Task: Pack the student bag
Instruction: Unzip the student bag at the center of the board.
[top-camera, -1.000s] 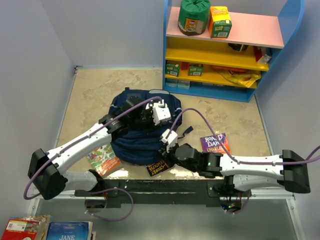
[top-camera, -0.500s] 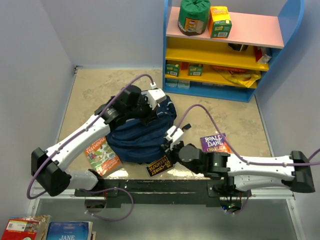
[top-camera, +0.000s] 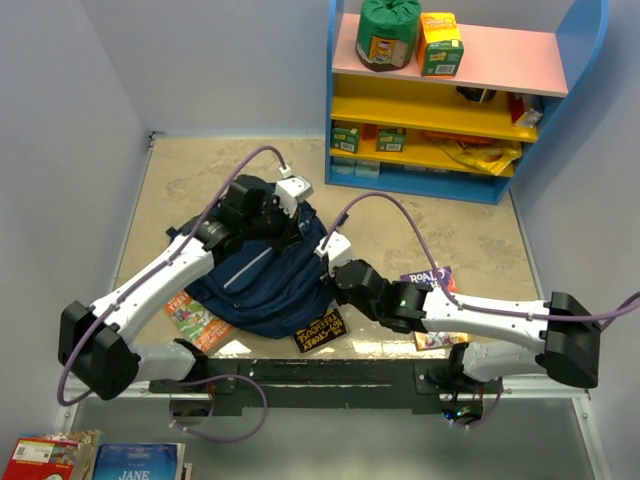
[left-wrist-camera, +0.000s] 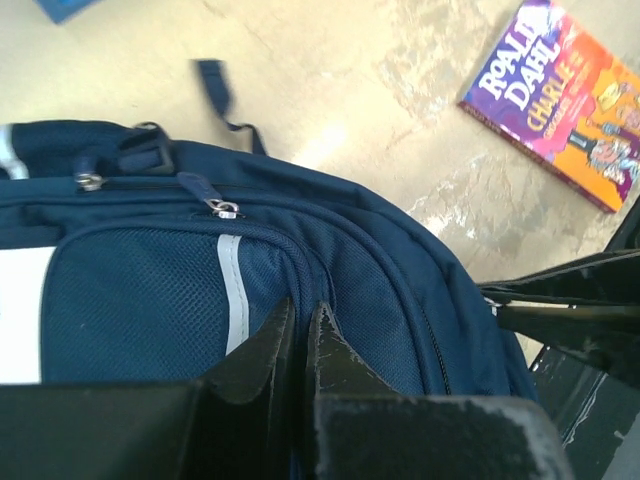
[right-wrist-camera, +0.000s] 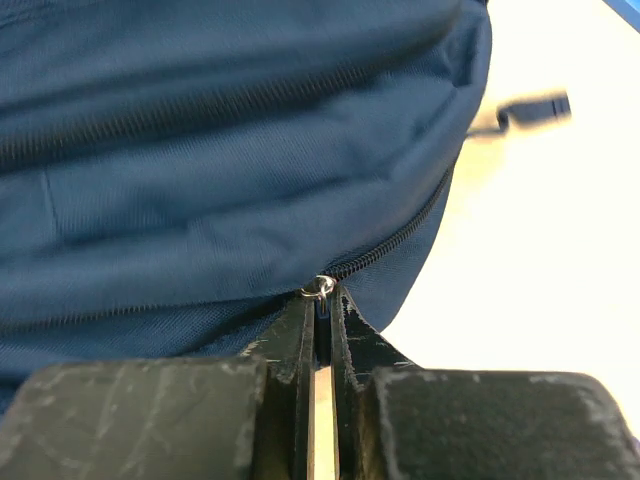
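Note:
The robot's left gripper has to pull the bag's fold to the right in the top view, toward bare tabletop, and let it go, to steady the bag (top-camera: 255, 285) while the right gripper pulls the zipper.
The student bag (top-camera: 255, 285), navy with a pale stripe, lies in the middle of the table and fills the lower half of the left wrist view (left-wrist-camera: 130, 290). My left gripper (top-camera: 297, 228) is at its far upper edge, shut (left-wrist-camera: 303, 312) on a fold of the bag's fabric beside a seam. My right gripper (top-camera: 324, 268) is at the bag's right side, shut (right-wrist-camera: 320, 300) on a small metal zipper pull (right-wrist-camera: 320, 287) at the end of a closed zipper line on the bag (right-wrist-camera: 220, 150). Two more zipper pulls (left-wrist-camera: 224, 208) show near the bag's top.
A purple Roald Dahl book (top-camera: 425, 279) (left-wrist-camera: 560, 100) lies right of the bag, partly under my right arm. A black book (top-camera: 320, 330) lies at the near edge and a green-orange book (top-camera: 192, 313) at the bag's left. A blue shelf unit (top-camera: 450, 100) stands at the back right.
Both grippers have moved left and away from the near edge, dragging the bag with them. The bag now lies more spread out and covers more of the green-orange book.

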